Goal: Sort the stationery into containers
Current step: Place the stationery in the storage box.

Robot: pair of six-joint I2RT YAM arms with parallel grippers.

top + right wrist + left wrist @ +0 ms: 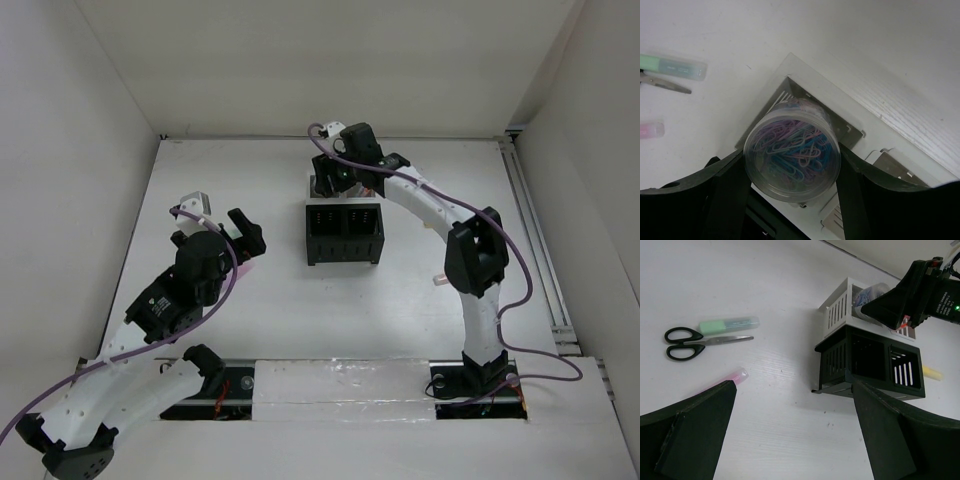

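The opening of the white bin nearer the scissors is under my right gripper, so the gripper should stay over it and open.
My right gripper (792, 170) is shut on a clear round tub of coloured paper clips (792, 155), held over a white bin (805, 97) at the back of the containers. In the top view it (335, 170) hangs behind the two black slotted bins (345, 235). My left gripper (795, 440) is open and empty, high over bare table left of the bins (870, 362). Black-handled scissors (685, 342), a green marker (730, 324) and a pink marker (735, 376) lie on the table ahead of it.
A yellow marker (932, 372) lies to the right of the black bins. The white bins (840, 310) stand directly behind the black ones. White walls enclose the table on the left, back and right.
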